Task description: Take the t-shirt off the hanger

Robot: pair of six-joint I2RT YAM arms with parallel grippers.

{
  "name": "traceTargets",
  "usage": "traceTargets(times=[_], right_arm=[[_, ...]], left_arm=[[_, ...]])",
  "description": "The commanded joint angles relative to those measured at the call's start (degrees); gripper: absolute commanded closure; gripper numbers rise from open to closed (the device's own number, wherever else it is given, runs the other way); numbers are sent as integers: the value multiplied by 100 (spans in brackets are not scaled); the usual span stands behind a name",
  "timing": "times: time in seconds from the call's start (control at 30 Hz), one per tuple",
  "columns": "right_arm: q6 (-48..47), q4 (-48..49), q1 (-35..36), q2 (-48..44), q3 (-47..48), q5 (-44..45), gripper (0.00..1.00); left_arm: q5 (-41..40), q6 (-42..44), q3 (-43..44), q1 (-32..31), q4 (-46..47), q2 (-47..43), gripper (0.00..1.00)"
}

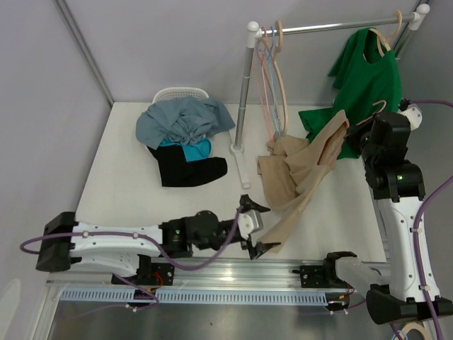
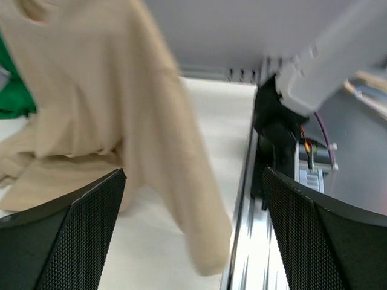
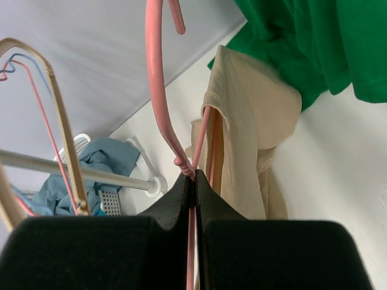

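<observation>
I should move my left gripper to the right in the top view onto the shirt's trailing end (image 1: 286, 227) (image 2: 205, 240) and close there, because that end of the shirt hangs unheld before the gripper's open fingers.
A beige t-shirt (image 1: 301, 170) hangs from a pink hanger (image 1: 373, 113) and drapes down to the table, its lower end near the front edge. My right gripper (image 1: 368, 127) is shut on the pink hanger (image 3: 158, 90), holding it up in the air; the shirt (image 3: 251, 115) hangs just beyond the jaws. My left gripper (image 1: 256, 227) is open well above the table, beside the shirt's trailing end. In the left wrist view the shirt (image 2: 121, 109) hangs ahead of the open gripper (image 2: 193, 235) and is not held.
A clothes rail (image 1: 333, 28) on a white post (image 1: 244, 92) carries a green shirt (image 1: 364, 74) on a hanger and several empty hangers (image 1: 272, 78). A white basket (image 1: 180, 95) with a pile of blue and black clothes (image 1: 185, 138) sits at the back left.
</observation>
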Motion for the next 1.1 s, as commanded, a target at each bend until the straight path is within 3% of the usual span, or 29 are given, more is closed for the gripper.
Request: traceTargets(times=[0.0,0.23,0.37,0.47,0.57,0.6,0.73,0.8,0.97,1.07], right_arm=[[361,259,34,64,86,232,100],[353,321,175,65,235,55,100],[309,330,254,39,253,3,100],[291,356,315,30,288,-94,100],[239,330,342,56,332,-138,100],[221,339,342,73,332,-129,100],[10,347,342,249,464,134,100],[-156,409,333,407,569,327,100],[-412,602,246,776,684,556,100],[-429,725,70,970,640,504,100]], left_arm=[[-459,407,-33,-373,1126,435,0],[-837,337,335,-426,1884,1595,0],[-696,-206,1124,64,1254,2498,1],[-372,-665,1732,486,795,2879,13],[-204,-604,1952,585,750,3038,57],[-126,-586,1987,585,637,3046,99],[313,-647,1875,524,600,2759,99],[297,-648,1358,287,775,2451,99],[-71,-410,242,-739,1311,1431,99],[146,-638,-146,-1119,1531,1202,99]])
